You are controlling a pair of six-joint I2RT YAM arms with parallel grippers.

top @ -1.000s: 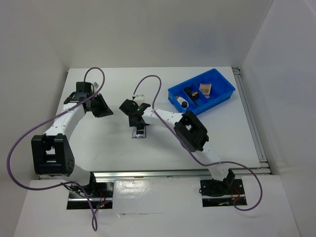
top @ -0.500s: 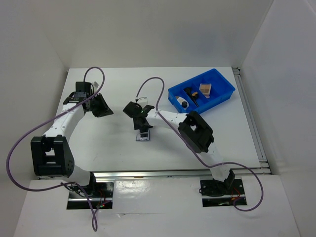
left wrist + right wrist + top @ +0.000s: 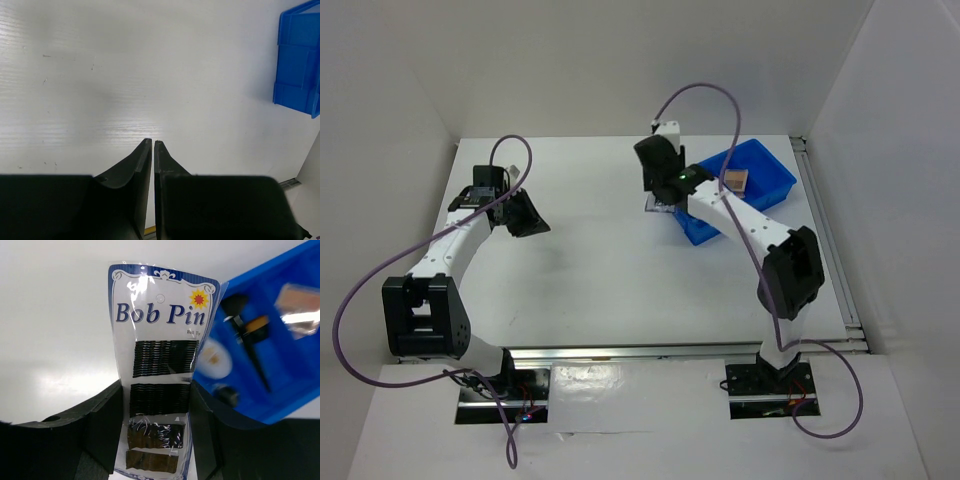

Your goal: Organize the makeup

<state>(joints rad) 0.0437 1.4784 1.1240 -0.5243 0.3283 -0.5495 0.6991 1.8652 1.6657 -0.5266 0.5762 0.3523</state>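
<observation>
My right gripper is holding the card and should next tilt outward, then lower the card over the bin's end beyond the tan compact (image 3: 300, 310), because that end looks empty.
My right gripper (image 3: 156, 395) is shut on a "Bob Pin" card (image 3: 160, 365), a blue and white backing with rows of black and brown hair pins, gripped by its side edges. In the top view that gripper (image 3: 662, 195) hangs at the left end of the blue bin (image 3: 775, 170), with the card (image 3: 660, 206) just below it. Inside the bin lie a tan compact (image 3: 300, 310), a black brush (image 3: 250, 347) and a white round piece (image 3: 215, 357). At the table's left, my left gripper (image 3: 527, 216) is shut and holds nothing, its fingertips (image 3: 146, 145) together above bare table.
The blue bin (image 3: 297, 60) stands at the back right of the white table, close to the right wall. White walls close in the back and both sides. Purple cables loop over both arms.
My right arm has lifted the pin card off the middle of the table and carried it back and right to the bin's left end. The left arm has not moved.
</observation>
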